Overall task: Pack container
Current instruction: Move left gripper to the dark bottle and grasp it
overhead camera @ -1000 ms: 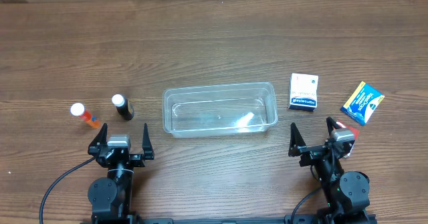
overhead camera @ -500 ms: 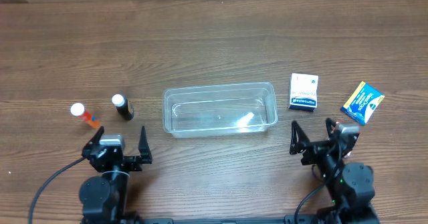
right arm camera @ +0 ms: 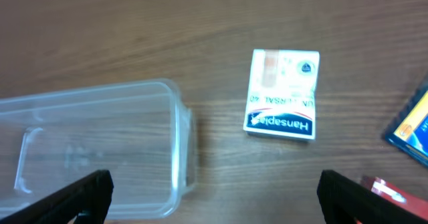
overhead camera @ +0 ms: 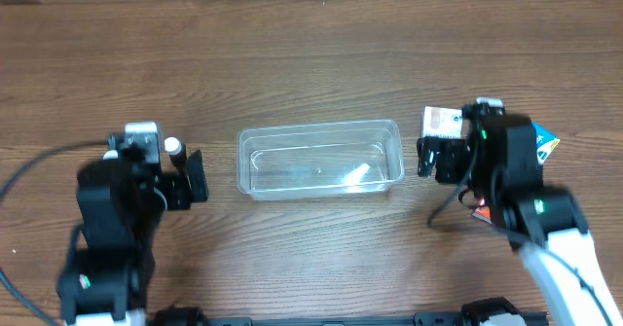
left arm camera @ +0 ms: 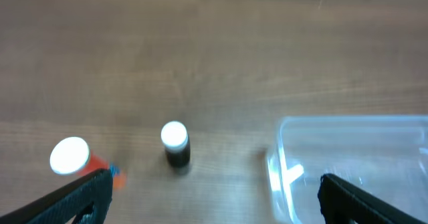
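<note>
My left gripper will move outward and down around the black bottle's white, capped end, as the bottle stands upright just ahead of my raised, open fingers.
The clear plastic container (overhead camera: pixel 319 127) sits empty at the table's middle. It also shows at the right of the left wrist view (left arm camera: pixel 348 121) and at the left of the right wrist view (right arm camera: pixel 87 90). My left gripper (overhead camera: pixel 161 185) is open and empty, raised above the bottles; its fingertips (left arm camera: pixel 214 204) frame the black bottle. A black bottle with a white cap (left arm camera: pixel 175 146) and an orange bottle with a white cap (left arm camera: pixel 70 156) stand just ahead of it. My right gripper (overhead camera: pixel 450 161) is open and empty (right arm camera: pixel 214 197), above the table between the container and a white box (right arm camera: pixel 281 93).
The black bottle's cap (overhead camera: pixel 173 146) shows beside the left arm; the orange bottle is hidden overhead. The white box (overhead camera: pixel 443 122) and a blue box (overhead camera: pixel 547 143) are partly covered by the right arm. The blue box (right arm camera: pixel 411 127) and something red (right arm camera: pixel 388 190) lie right.
Both arms have lifted from the table's front edge and moved forward. The left one now hangs over the bottles, the right one over the white box. No object has moved.
</note>
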`<state>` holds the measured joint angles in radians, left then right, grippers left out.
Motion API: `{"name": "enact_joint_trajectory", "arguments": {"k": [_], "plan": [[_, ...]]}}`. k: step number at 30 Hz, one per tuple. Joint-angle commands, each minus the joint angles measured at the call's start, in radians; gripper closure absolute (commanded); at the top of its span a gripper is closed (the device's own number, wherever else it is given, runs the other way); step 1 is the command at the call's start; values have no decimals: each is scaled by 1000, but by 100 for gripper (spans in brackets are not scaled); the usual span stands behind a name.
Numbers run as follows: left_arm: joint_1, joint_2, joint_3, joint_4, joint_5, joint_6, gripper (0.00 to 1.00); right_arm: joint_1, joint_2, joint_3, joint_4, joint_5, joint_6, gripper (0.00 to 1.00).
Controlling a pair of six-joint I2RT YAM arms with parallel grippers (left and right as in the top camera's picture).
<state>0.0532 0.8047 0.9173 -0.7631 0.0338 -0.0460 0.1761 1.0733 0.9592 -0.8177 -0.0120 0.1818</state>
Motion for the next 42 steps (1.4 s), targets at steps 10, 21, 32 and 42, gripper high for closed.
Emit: {"name": "enact_joint_trajectory", "arguments": {"k": [10,21,32,42], "plan": [[6,489,490,-499,85,-3,0,-46,326,251,-228,6,-77,0],[28,644,507,-404,-15,-50,0,-46,326,251,-228,8,-77,0],[87,876,507,-324,-15,-66,0,-46,326,250,-228,7,-77,0],[87,1050,507,-312,-8,-67,9,-46,326,250,-228,8,-77,0]]}}
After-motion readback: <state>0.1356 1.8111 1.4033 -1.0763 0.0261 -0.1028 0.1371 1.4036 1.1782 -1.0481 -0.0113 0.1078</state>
